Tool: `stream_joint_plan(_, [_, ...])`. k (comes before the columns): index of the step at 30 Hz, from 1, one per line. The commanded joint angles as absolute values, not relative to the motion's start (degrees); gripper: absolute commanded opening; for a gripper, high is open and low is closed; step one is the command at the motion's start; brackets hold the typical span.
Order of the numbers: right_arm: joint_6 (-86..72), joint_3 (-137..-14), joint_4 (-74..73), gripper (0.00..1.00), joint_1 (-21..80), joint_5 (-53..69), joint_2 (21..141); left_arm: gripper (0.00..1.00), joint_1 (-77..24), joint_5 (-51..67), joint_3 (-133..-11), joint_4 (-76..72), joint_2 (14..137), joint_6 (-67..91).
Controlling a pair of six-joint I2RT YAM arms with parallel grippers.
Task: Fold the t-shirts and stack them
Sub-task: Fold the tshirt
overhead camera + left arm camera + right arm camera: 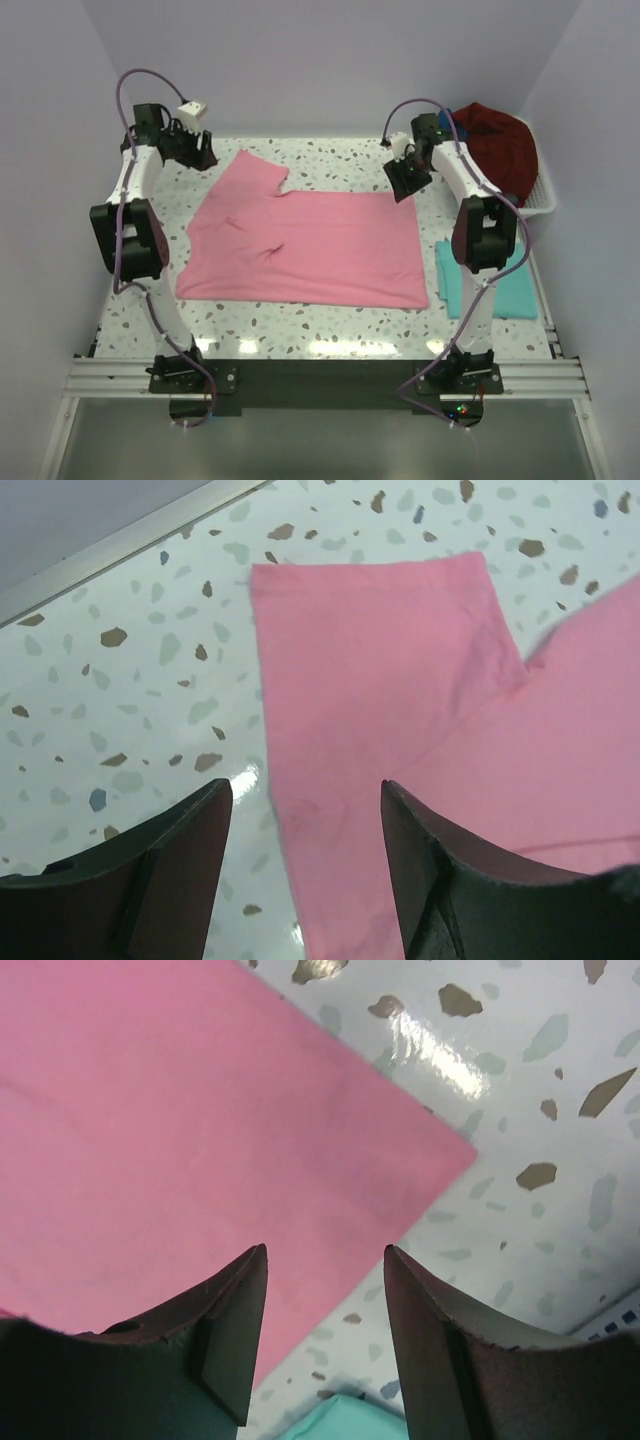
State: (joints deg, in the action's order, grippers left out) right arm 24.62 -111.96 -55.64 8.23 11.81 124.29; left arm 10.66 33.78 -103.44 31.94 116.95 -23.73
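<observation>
My right gripper goes down and to the right in the wrist view next, onto the pink t-shirt's back corner by the basket, and closes.
A pink t-shirt lies spread flat on the speckled table, one sleeve pointing to the back left. My left gripper hovers over that sleeve. In the left wrist view, the open left gripper holds nothing and the sleeve's edge runs below it. My right gripper hangs above the shirt's back right corner. Seen from the right wrist, the right gripper is open and empty above the pink cloth. A folded teal t-shirt lies at the right, its edge showing under the right fingers.
A white basket at the back right holds a dark red garment. Walls close in the table on the left, back and right. A metal rail with both arm bases runs along the near edge.
</observation>
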Motion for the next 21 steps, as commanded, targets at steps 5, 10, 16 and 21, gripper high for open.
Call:
stream_joint_plan(5, [24.51, -120.23, -47.64, 0.51, 8.17, 3.79, 131.74, 0.66, 9.05, 30.94, -115.13, 21.71, 128.92, -11.96])
stream_joint_plan(10, [26.19, -121.11, -45.35, 0.49, 8.0, 0.97, 134.56, 0.66, 7.74, 28.48, -116.72, 20.31, 132.45, -12.13])
stream_joint_plan(16, [27.68, -120.15, -44.91, 0.47, 7.47, 1.06, 136.93, 0.67, 6.51, 26.63, -118.39, 20.57, 135.88, -12.57])
stream_joint_plan(21, [27.86, -119.09, -43.94, 0.44, 6.77, 2.1, 138.51, 0.68, 5.8, 25.49, -119.09, 20.57, 137.46, -13.01])
